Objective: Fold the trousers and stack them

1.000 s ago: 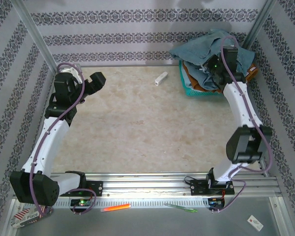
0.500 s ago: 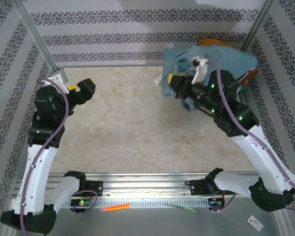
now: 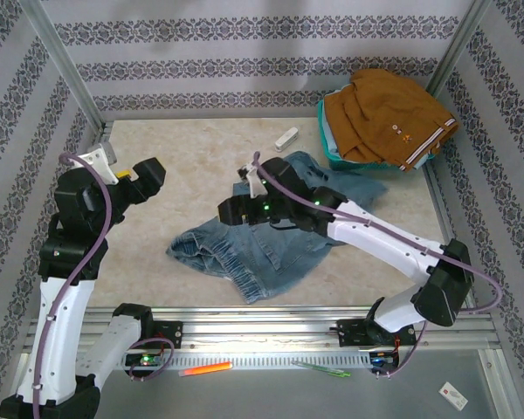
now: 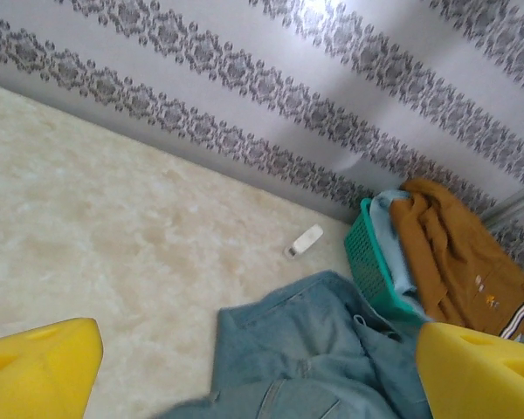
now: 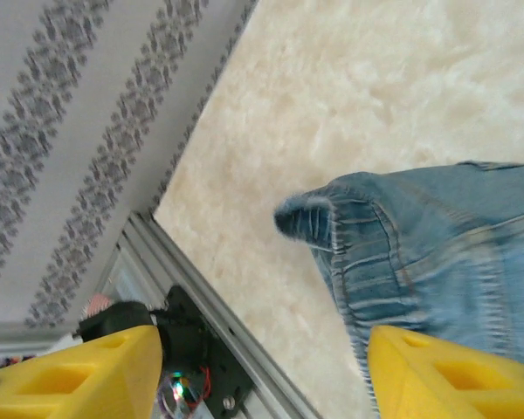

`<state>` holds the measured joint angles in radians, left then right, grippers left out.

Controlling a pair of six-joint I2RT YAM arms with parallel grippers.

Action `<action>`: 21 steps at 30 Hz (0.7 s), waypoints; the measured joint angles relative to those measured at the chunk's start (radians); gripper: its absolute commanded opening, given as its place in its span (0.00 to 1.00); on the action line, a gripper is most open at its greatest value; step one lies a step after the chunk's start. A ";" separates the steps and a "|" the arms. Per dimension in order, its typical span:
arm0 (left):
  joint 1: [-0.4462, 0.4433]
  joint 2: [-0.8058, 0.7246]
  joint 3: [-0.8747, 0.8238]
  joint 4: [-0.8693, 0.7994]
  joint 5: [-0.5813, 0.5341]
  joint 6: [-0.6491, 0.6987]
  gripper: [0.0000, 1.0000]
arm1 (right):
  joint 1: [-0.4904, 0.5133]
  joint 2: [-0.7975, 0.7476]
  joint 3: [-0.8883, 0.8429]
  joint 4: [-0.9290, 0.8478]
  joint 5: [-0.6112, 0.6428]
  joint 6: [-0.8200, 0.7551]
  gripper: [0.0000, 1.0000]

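The waistband's near end lies uncovered next to the metal bar, so I will move my left gripper back across the table and down onto that end of the waistband.
The trousers, light blue faded jeans, lie crumpled in a heap on the middle of the table. Their gathered waistband shows in the right wrist view. My right gripper hovers over the left part of the heap. Its yellow fingers stand open with nothing between them. My left gripper hangs open above the table's left side, apart from the trousers; its wrist view looks past its fingers at the denim.
A green basket at the back right holds a brown garment. A small white object lies near the back wall. The metal rail runs along the near edge, close to the heap.
My right arm swung from the basket to the table's middle with the trousers, then opened and let them drop. The brown garment is now uncovered. The left arm shifted slightly.
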<state>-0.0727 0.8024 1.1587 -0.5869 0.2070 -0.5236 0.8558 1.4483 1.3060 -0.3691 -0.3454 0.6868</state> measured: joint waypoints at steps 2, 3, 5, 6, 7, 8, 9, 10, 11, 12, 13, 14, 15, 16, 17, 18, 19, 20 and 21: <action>-0.023 0.025 0.010 -0.041 0.000 0.025 0.89 | -0.049 -0.042 0.000 -0.003 0.008 -0.001 0.66; -0.055 0.044 0.015 -0.060 -0.009 0.042 0.89 | -0.086 -0.076 -0.001 -0.007 0.022 -0.001 0.66; -0.161 0.072 0.015 -0.090 -0.051 0.070 0.89 | -0.163 -0.150 -0.018 -0.010 0.056 -0.002 0.67; -0.243 0.097 0.011 -0.106 -0.087 0.083 0.89 | -0.208 -0.195 -0.038 -0.012 0.076 -0.003 0.67; -0.319 0.116 0.005 -0.115 -0.117 0.094 0.88 | -0.259 -0.241 -0.065 -0.015 0.093 -0.003 0.67; -0.414 0.140 -0.007 -0.123 -0.158 0.103 0.88 | -0.320 -0.290 -0.099 -0.020 0.109 -0.002 0.67; -0.517 0.168 -0.024 -0.133 -0.201 0.109 0.88 | -0.387 -0.335 -0.139 -0.024 0.121 0.000 0.67; -0.603 0.194 -0.040 -0.142 -0.243 0.111 0.88 | -0.445 -0.367 -0.175 -0.030 0.125 0.004 0.67; -0.702 0.230 -0.058 -0.151 -0.288 0.113 0.88 | -0.525 -0.399 -0.221 -0.039 0.131 0.009 0.67; -0.786 0.267 -0.071 -0.163 -0.327 0.112 0.88 | -0.589 -0.418 -0.261 -0.047 0.131 0.015 0.67; -0.868 0.310 -0.079 -0.176 -0.367 0.111 0.88 | -0.645 -0.430 -0.301 -0.051 0.123 0.020 0.67; -0.949 0.360 -0.082 -0.187 -0.404 0.108 0.90 | -0.703 -0.435 -0.345 -0.056 0.108 0.026 0.67; -1.017 0.409 -0.082 -0.196 -0.435 0.105 0.92 | -0.755 -0.436 -0.389 -0.059 0.091 0.032 0.67; -1.073 0.452 -0.080 -0.203 -0.462 0.100 0.95 | -0.792 -0.435 -0.423 -0.064 0.076 0.039 0.67; -1.124 0.500 -0.079 -0.211 -0.483 0.096 0.98 | -0.828 -0.434 -0.459 -0.068 0.060 0.045 0.67; -1.165 0.548 -0.077 -0.216 -0.499 0.090 1.00 | -0.858 -0.433 -0.492 -0.072 0.043 0.049 0.68; -1.191 0.589 -0.075 -0.218 -0.507 0.085 1.00 | -0.877 -0.433 -0.516 -0.072 0.028 0.051 0.68; -1.206 0.632 -0.074 -0.217 -0.510 0.083 1.00 | -0.896 -0.433 -0.540 -0.072 0.011 0.052 0.69; -1.214 0.674 -0.074 -0.215 -0.511 0.082 1.00 | -0.911 -0.432 -0.559 -0.069 -0.005 0.053 0.70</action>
<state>-1.2865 1.4769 1.0851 -0.8017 -0.3042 -0.4416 -0.0555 1.0164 0.7467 -0.4377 -0.3504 0.7395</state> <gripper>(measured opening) 0.995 0.683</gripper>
